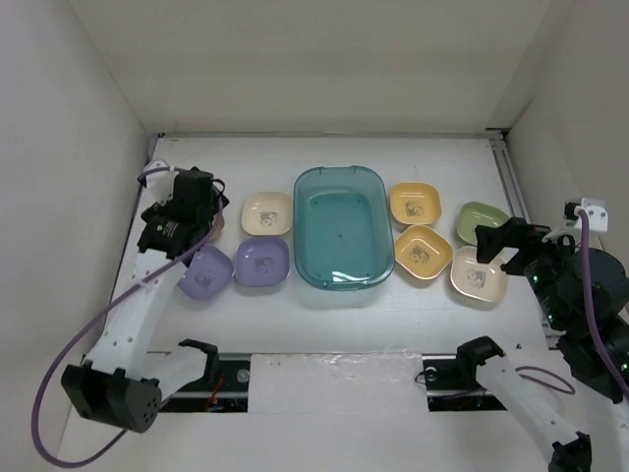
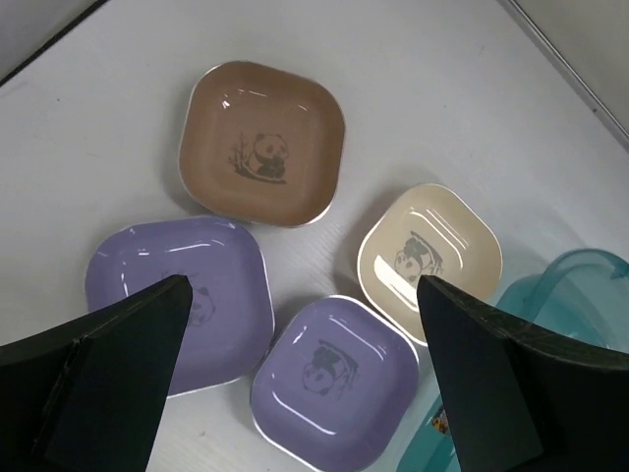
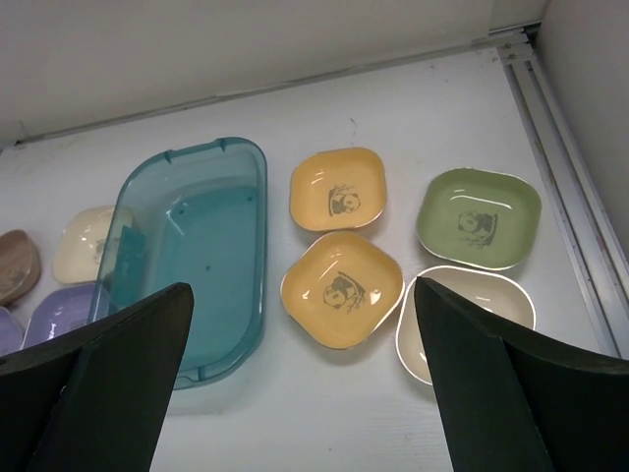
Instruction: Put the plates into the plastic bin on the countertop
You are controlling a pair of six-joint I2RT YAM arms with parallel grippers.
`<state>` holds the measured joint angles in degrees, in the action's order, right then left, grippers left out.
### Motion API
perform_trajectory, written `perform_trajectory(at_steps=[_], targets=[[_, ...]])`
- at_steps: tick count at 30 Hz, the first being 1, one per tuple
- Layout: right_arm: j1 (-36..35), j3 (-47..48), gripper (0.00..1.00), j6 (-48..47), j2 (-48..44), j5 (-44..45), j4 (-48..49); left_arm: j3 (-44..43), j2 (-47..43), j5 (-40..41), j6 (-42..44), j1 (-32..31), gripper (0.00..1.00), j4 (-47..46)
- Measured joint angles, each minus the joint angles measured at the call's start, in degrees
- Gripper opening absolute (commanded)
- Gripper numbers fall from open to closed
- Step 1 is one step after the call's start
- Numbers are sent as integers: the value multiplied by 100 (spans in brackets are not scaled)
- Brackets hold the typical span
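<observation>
Bare countertop lies beside the brown plate's rim farthest from the bin (image 2: 194, 100), so my left gripper lowers to that rim next, to the left in the top view.
The teal plastic bin (image 1: 339, 231) stands empty mid-countertop (image 1: 324, 324). Left of it lie a cream plate (image 1: 267, 213) and two purple plates (image 1: 262, 262) (image 1: 204, 272). My left gripper (image 1: 197, 211) hovers open above them, covering most of the brown plate (image 2: 261, 143). Right of the bin lie two yellow-orange plates (image 1: 414, 204) (image 1: 423, 253), a green plate (image 1: 482, 220) and a cream plate (image 1: 479, 277). My right gripper (image 1: 499, 241) hangs open above these, holding nothing. In the right wrist view the near yellow plate (image 3: 342, 288) sits between the fingers, well below them.
White walls close the countertop at the back and both sides. A metal rail (image 1: 511, 187) runs along the right edge, another along the near edge (image 1: 324, 369) by the arm bases. A purple cable (image 1: 59, 374) loops off the left arm.
</observation>
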<state>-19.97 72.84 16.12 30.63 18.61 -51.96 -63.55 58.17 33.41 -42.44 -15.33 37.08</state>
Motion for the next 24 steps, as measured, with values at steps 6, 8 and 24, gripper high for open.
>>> perform_trajectory(at_steps=[6,8,24], targets=[[0,-140,100,-9,22,-531,151,-496,1152,-411,-201,1143,100,-184],[0,-201,100,-9,48,-741,184,-656,1554,-304,-278,1394,100,-173],[-83,-367,100,-28,81,-1368,361,-144,3567,-1370,-503,3045,100,-970]])
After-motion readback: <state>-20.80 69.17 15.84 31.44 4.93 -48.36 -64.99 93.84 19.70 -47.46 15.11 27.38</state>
